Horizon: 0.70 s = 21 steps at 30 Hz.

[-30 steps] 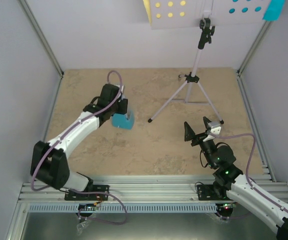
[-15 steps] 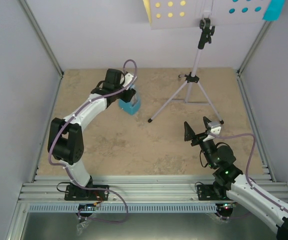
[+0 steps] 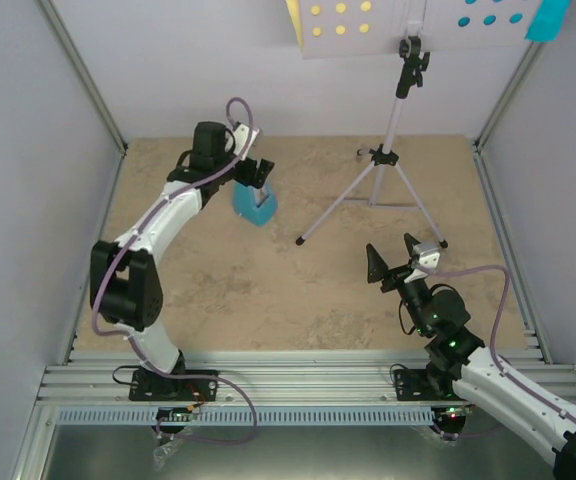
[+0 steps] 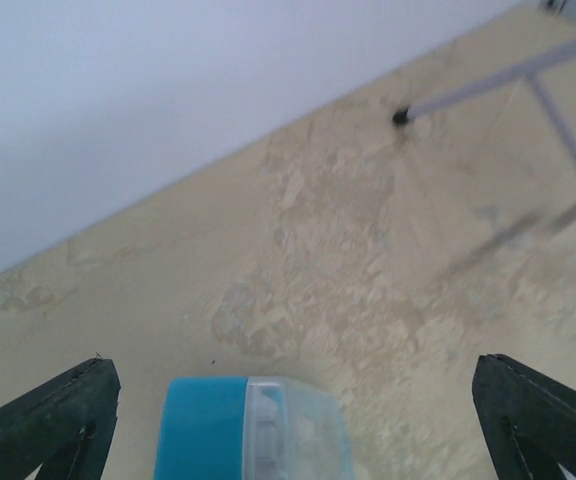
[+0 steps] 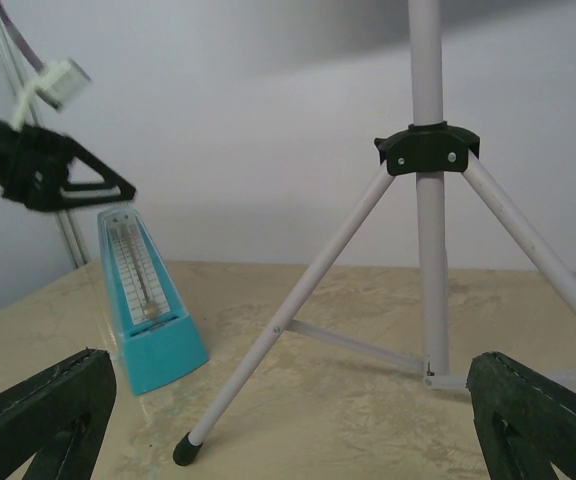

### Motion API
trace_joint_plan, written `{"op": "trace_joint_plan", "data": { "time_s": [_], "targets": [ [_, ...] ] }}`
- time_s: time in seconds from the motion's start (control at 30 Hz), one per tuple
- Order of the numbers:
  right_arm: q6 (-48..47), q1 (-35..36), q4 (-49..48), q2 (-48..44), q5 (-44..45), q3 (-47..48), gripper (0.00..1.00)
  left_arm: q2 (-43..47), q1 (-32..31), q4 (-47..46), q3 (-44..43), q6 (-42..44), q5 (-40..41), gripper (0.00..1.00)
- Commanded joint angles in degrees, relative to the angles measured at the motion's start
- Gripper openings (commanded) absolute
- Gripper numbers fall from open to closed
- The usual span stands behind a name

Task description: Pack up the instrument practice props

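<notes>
The music stand's upright pole (image 3: 393, 125) (image 5: 426, 63) is bare above the dark leg hub, so I will lift my open right gripper and move it outward to close around that part of the pole.
The small blue pyramid metronome (image 3: 255, 205) stands upright on the beige table, left of the music stand. My left gripper (image 3: 257, 174) hangs open just above its top, jaws spread wide and not touching it; the left wrist view looks down on the metronome (image 4: 253, 430) between the fingers. The pale lilac music stand (image 3: 392, 128) stands at the back right on its tripod. Its holed desk (image 3: 408, 25) carries a yellow sheet (image 3: 294, 20) and a cyan sheet (image 3: 548, 18). My right gripper (image 3: 400, 262) is open near the tripod's front legs, facing the stand (image 5: 428, 250) and the metronome (image 5: 148, 300).
Grey walls close in the table on the left, back and right. The tripod's legs spread over the back right, one rubber foot (image 3: 300, 240) reaching toward the middle. Aluminium rails (image 3: 298, 385) run along the near edge by the arm bases.
The left arm carried the metronome toward the back of the table, set it down, opened its jaws and let go. The right arm has stayed put.
</notes>
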<state>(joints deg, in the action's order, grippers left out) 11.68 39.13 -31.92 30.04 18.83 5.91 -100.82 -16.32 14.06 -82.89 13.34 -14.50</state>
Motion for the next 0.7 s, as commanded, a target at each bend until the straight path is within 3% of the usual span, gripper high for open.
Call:
{"op": "trace_joint_plan", "data": {
  "time_s": [0.0, 0.13, 0.27, 0.37, 0.43, 0.53, 0.67],
  "targets": [
    [0.48, -0.2, 1.78, -1.33, -0.28, 0.6, 0.98, 12.79, -0.96, -7.26, 2.09, -10.44, -2.64, 0.99],
    [-0.77, -0.2, 5.5, -2.95, 4.45, 3.87, 0.98, 27.64, -1.61, -13.69, 11.63, -23.89, -2.52, 0.99],
    [-2.01, -0.87, 9.35, 0.36, 8.15, 12.1, 0.98, 36.29, -1.61, -15.98, 22.62, -24.62, 4.77, 0.99],
    [-3.78, -4.3, 17.95, 10.62, 3.75, 24.86, 0.98, 35.23, -1.61, -8.86, 20.37, -24.78, 12.59, 0.99],
    [-1.9, -8.23, 24.36, 18.83, 1.76, 33.36, 0.98, 34.4, -1.61, -7.46, 19.01, -24.86, 10.47, 0.99],
    [-1.07, -14.49, 26.33, 26.4, -10.63, 42.16, 0.98, 34.73, -1.61, -9.06, 20.23, -25.56, 8.36, 0.99],
    [-1.04, -18.88, 26.07, 35.57, -18.55, 51.14, 0.98, 35.07, -1.59, -8.35, 20.06, -24.42, 11.4, 0.99]
  ]
}}
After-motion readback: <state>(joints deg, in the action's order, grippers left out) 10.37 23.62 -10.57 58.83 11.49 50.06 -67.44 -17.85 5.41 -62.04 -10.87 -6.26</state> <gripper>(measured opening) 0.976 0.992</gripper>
